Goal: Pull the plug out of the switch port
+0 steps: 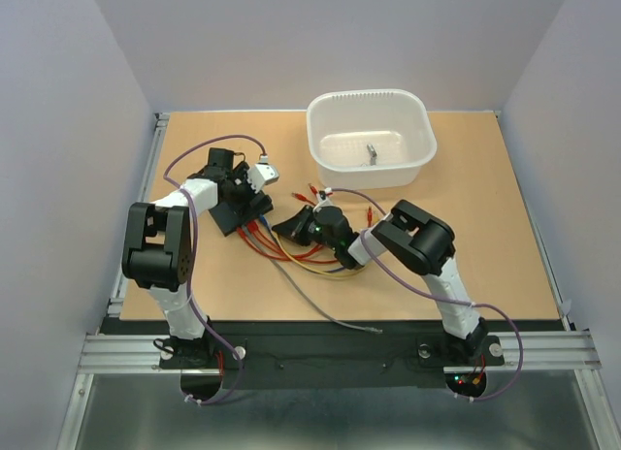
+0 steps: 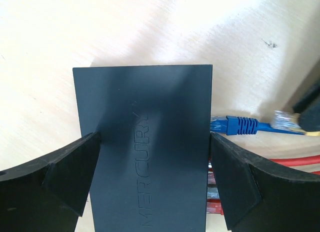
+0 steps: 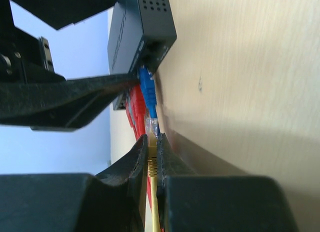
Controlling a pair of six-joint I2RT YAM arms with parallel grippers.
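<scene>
The plug is out of the port, so it goes up and outward in my right gripper next, over the white plastic tub [image 1: 347, 144], and is released inside.
The black switch [image 2: 145, 142], marked MERCURY, lies flat on the table, and it also shows in the top view [image 1: 231, 213]. My left gripper [image 2: 150, 182] is shut on the switch, one finger against each long side. A blue plug [image 2: 240, 125] and red plugs [image 3: 135, 104] sit in its ports. My right gripper [image 3: 151, 142] is shut on a yellow plug [image 3: 152, 128]. The plug's clear tip [image 2: 282, 120] is out of the port, a short way from the switch's edge. In the top view the right gripper [image 1: 291, 223] is just right of the switch.
A white plastic tub [image 1: 330, 154] stands at the back, behind the right gripper. Red, yellow and grey cables [image 1: 291, 256] trail from the switch toward the near edge. The table's left edge is close behind the left arm.
</scene>
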